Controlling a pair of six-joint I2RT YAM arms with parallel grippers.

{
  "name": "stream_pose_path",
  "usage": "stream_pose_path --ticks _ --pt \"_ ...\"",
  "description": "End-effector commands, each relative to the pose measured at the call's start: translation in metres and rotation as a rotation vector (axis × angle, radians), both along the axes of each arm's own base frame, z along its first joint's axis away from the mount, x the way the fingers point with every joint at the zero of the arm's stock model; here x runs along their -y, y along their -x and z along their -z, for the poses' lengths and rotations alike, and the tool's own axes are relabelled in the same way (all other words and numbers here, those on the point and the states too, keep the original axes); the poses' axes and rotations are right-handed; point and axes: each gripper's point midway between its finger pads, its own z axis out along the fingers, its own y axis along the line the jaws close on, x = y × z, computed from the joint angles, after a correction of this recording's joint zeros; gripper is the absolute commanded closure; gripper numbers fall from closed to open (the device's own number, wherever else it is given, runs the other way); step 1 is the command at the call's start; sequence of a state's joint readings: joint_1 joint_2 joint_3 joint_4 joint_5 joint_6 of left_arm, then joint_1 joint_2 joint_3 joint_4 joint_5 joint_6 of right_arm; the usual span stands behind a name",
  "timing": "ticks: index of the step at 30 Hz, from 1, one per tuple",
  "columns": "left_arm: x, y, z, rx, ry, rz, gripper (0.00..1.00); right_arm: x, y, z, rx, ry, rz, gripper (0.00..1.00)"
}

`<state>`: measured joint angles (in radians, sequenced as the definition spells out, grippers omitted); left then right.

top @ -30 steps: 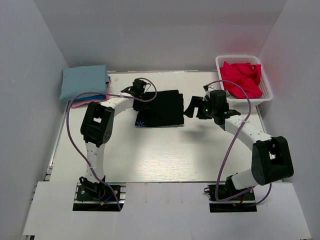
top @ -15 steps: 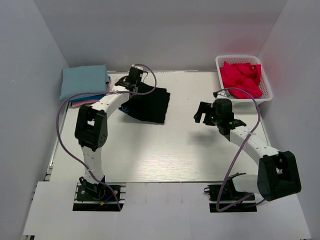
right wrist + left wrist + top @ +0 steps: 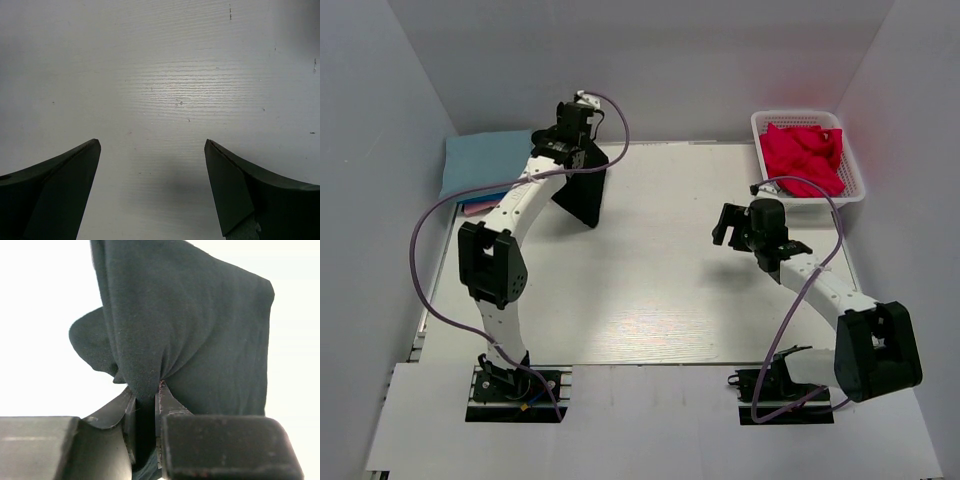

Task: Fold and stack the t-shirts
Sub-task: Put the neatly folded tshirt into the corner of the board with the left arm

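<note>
The stack lies to my left gripper's left in the top view, so the black cloth goes over the light blue t-shirt [image 3: 485, 160] next for release.
A folded black t-shirt [image 3: 583, 195] hangs off the table at the back left, pinched at its top edge by my left gripper [image 3: 582, 155]. In the left wrist view the dark cloth [image 3: 190, 330] bunches between the fingers of that gripper [image 3: 145, 392], which is shut on it. Just left of it lies a stack topped by a folded light blue t-shirt [image 3: 485, 160], with a pink edge [image 3: 472, 208] showing beneath. A bright red t-shirt [image 3: 803, 158] lies crumpled in the basket. My right gripper [image 3: 722, 225] hovers open over bare table [image 3: 165, 90], nothing between its fingers [image 3: 152, 147].
A white lattice basket [image 3: 857, 180] stands at the back right corner. White walls close in the table on the left, back and right. The right arm's purple cable loops near the basket.
My left gripper has lifted the black t-shirt off the table's middle and carried it up and back-left toward the stack. The right gripper drew back to the right and stays open.
</note>
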<state>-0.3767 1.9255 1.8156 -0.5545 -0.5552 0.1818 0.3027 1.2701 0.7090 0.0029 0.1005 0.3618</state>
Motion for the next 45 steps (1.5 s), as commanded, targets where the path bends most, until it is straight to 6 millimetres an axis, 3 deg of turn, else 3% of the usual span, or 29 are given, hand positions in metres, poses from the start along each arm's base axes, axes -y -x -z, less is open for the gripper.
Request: stream_pose_path --ticks 1,8,15,23,31,36,37,39,43,44,45 --pt "-0.029 -0.008 -0.074 0.151 -0.037 -0.046 1.0 0.002 -0.009 -0.006 0.037 0.011 0.014 0.1" --pt "-0.062 -0.016 -0.104 0.193 -0.08 -0.054 1.0 0.003 -0.012 0.005 -0.001 0.024 0.02 0.1" --pt "-0.083 -0.017 -0.157 0.295 -0.065 -0.059 1.0 0.001 -0.015 0.018 -0.044 0.035 0.018 0.1" --pt "-0.11 -0.012 -0.177 0.342 -0.068 -0.104 1.0 -0.001 -0.013 0.027 -0.102 0.038 0.006 0.1" --pt "-0.148 -0.03 -0.145 0.313 -0.095 -0.197 1.0 -0.006 -0.009 0.025 -0.131 0.024 -0.008 0.1" --pt "-0.177 -0.045 -0.132 0.309 -0.095 -0.257 1.0 -0.007 -0.015 0.026 -0.147 0.029 -0.008 0.1" --pt "-0.176 -0.045 -0.137 0.32 -0.089 -0.249 1.0 -0.008 -0.014 0.026 -0.156 0.029 -0.01 0.1" --pt "-0.193 -0.052 -0.125 0.309 -0.096 -0.279 1.0 -0.008 -0.02 0.025 -0.158 0.033 -0.005 0.1" --pt "-0.209 -0.057 -0.11 0.293 -0.095 -0.308 1.0 -0.01 -0.026 0.023 -0.167 0.037 -0.006 0.1" --pt "-0.218 -0.059 -0.095 0.264 -0.11 -0.34 1.0 -0.011 -0.027 0.026 -0.177 0.038 -0.005 0.1" --pt "-0.226 -0.062 -0.093 0.276 -0.114 -0.361 1.0 -0.01 -0.026 0.027 -0.19 0.039 -0.006 0.1"
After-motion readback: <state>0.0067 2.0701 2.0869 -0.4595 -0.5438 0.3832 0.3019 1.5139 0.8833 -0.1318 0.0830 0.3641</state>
